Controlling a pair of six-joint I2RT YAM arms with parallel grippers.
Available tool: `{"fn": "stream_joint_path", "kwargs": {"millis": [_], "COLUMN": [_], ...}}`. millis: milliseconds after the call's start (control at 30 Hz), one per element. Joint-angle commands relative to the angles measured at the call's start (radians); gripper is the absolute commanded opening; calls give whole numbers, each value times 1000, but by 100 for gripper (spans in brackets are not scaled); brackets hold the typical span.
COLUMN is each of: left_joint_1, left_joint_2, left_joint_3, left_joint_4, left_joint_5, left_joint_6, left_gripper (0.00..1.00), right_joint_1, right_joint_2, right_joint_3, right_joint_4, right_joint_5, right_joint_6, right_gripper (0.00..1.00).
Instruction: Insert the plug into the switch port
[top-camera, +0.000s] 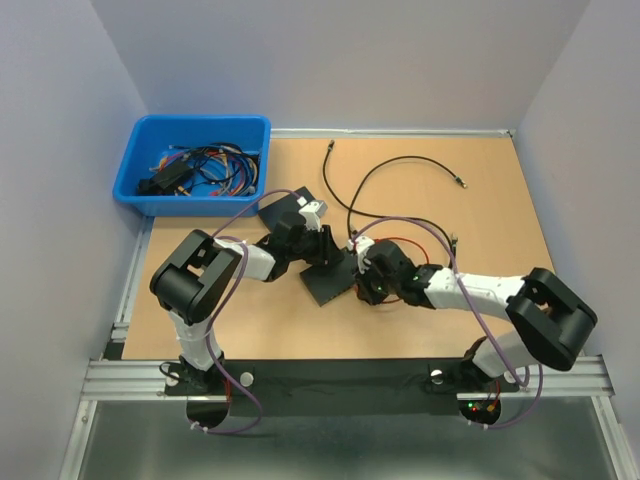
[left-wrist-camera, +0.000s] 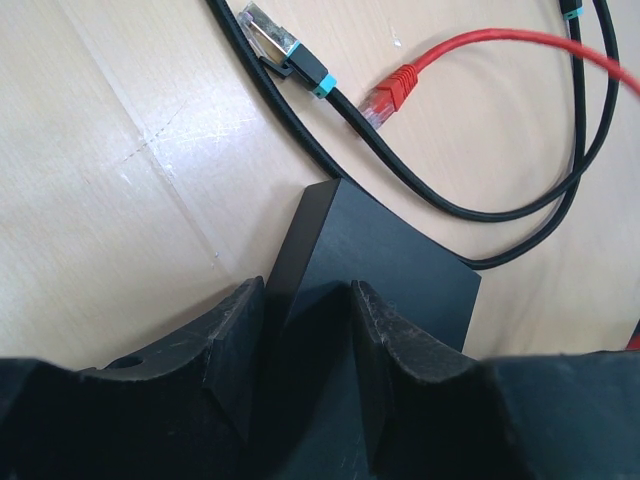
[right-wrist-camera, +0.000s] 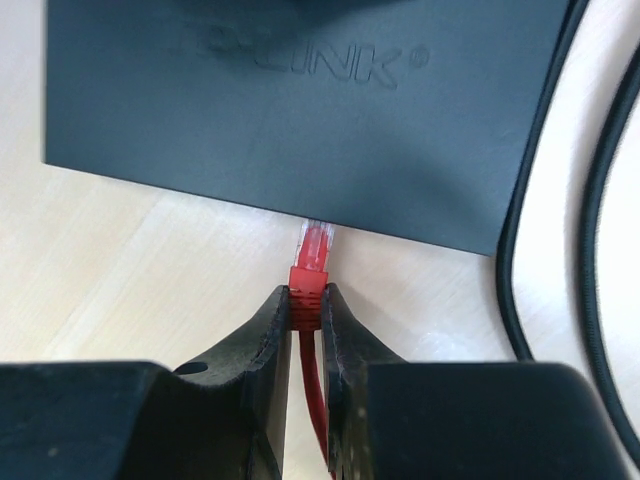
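Observation:
My right gripper will push the red boot toward the switch's near side face (top-camera: 355, 284) (right-wrist-camera: 319, 222), then release it, since the plug's clear tip still stands out past the edge.
The black switch (right-wrist-camera: 300, 100) lies flat, seen in the top view as a dark box (top-camera: 328, 278) between the arms. My right gripper (right-wrist-camera: 306, 292) is shut on the red boot of the plug (right-wrist-camera: 316, 243). The plug's clear tip meets the switch's near side face; the port itself is hidden under that edge. The red cable (right-wrist-camera: 312, 380) runs back between the fingers. My left gripper (left-wrist-camera: 305, 290) straddles a corner of the switch (left-wrist-camera: 400, 270), with one finger (left-wrist-camera: 235, 340) against its side and the other on its top. In the top view the left gripper (top-camera: 316, 246) and right gripper (top-camera: 363, 284) flank the switch.
A loose red plug (left-wrist-camera: 385, 95) and a black cable's metal plug with a teal boot (left-wrist-camera: 275, 40) lie past the switch. Black cable (right-wrist-camera: 590, 220) curves along the switch's right side. A blue bin (top-camera: 140, 150) of cables stands at the back left.

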Motion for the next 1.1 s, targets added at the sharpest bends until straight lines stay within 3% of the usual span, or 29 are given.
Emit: {"fn": "stream_joint_path", "kwargs": {"millis": [0,833,933,967,1067], "left_joint_1": [-110,-112,-112,-112,-112], "left_joint_2": [83,87,83,81,79], "left_joint_3": [-72,-64,-67,-69,-70], "left_joint_4": [-323,-344,-344,-341,-338], "left_joint_5": [266,276,275,275,275], "left_joint_6": [-54,-38,-40,-40,-41], "left_gripper": [48,48,48,48,48], "right_joint_1": [-10,-10,-10,-10,-10], "right_joint_2": [74,243,238,234,208], "right_joint_3": [16,142,160,157,133], "right_joint_4": [431,498,463,458,452], "right_joint_5": [112,175,178,177,181], "right_joint_6": [-12,-52,-41,-38,-24], "right_gripper": [0,1,14,26,44]}}
